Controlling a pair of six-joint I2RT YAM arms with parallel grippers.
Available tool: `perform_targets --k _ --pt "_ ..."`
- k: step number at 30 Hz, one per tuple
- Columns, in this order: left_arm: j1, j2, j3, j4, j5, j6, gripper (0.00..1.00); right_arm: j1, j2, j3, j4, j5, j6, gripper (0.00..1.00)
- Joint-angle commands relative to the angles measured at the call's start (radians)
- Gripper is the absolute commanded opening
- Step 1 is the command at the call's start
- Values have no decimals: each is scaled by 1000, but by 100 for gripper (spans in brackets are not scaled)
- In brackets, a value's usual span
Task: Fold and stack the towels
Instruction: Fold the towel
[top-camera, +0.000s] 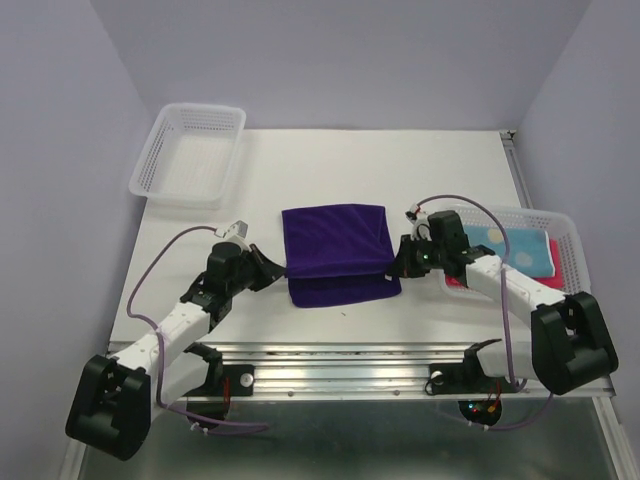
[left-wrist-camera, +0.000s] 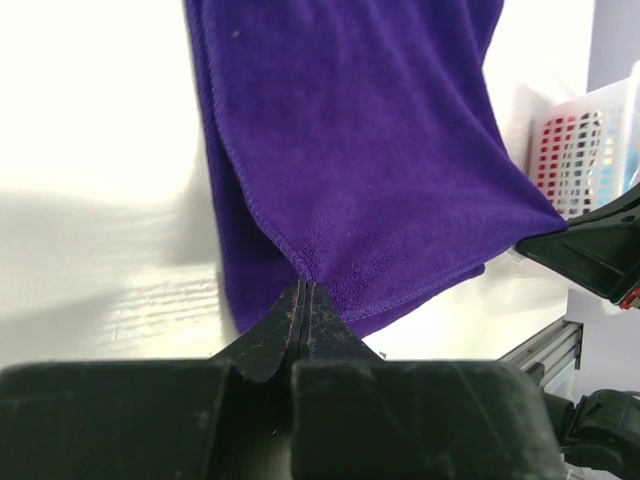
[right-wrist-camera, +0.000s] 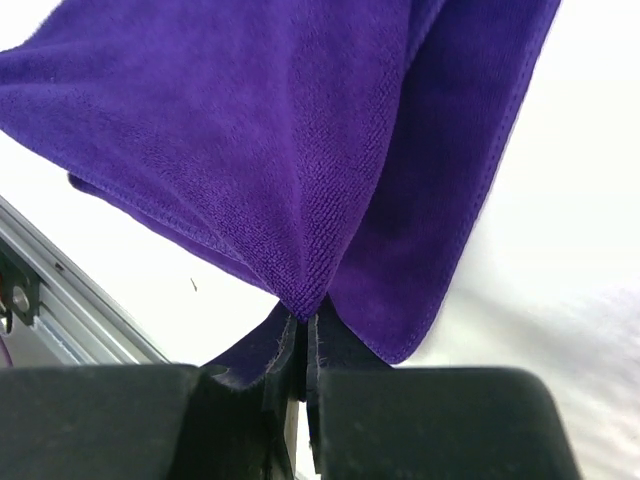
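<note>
The lower layer sticks out below, so the robot's right gripper will bring the held corner down and back toward that layer's near edge and release it.
A dark purple towel (top-camera: 335, 240) lies in the middle of the table, its upper layer lifted over a lower layer that sticks out at the near edge. My left gripper (top-camera: 283, 272) is shut on the upper layer's near left corner (left-wrist-camera: 305, 272). My right gripper (top-camera: 396, 266) is shut on its near right corner (right-wrist-camera: 305, 305). The light blue dotted towel (top-camera: 494, 236) and the pink-red towel (top-camera: 530, 254) lie in the right basket. The orange towel is out of view.
A white mesh basket (top-camera: 188, 155) stands at the back left. Another white mesh basket (top-camera: 567, 238) stands at the right edge, behind my right arm; it also shows in the left wrist view (left-wrist-camera: 585, 150). A metal rail (top-camera: 340, 358) runs along the table's near edge.
</note>
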Motion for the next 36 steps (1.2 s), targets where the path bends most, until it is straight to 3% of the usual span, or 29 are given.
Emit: perform_targets --k 1,10,14,15,17,21,24,25,27,28,29,32,36 --pt "-10 -39 -40 9 -8 -2 0 15 10 -38 14 7 22 5" --pt "-47 -34 -124 66 0 -22 0 43 38 -65 8 51 50 12" --pt "-50 2 -126 78 35 -11 0 48 36 -76 14 71 74 23" --pt "-50 21 -123 75 50 -7 0 49 33 -78 10 73 77 34" --pt "-52 36 -128 72 59 -8 10 54 24 -82 5 73 77 39" --pt "-55 15 -132 63 95 0 40 66 -14 -73 -33 87 70 56" --pt "-55 -39 -123 13 92 4 54 69 -57 -55 -61 80 60 59" --pt "-56 -54 -111 -4 83 7 65 71 -66 -44 -70 82 60 59" --pt "-58 -95 -79 -53 55 17 78 74 -88 -6 -103 91 53 69" --pt "-56 -105 -71 -63 43 17 93 75 -94 7 -113 103 48 88" --pt "-56 -112 -65 -64 29 6 99 75 -97 39 -120 110 39 100" --pt "-56 -83 -4 -69 -32 7 99 75 -83 88 -122 111 19 100" --pt "-52 83 133 -95 -150 55 99 75 13 253 -117 171 1 100"
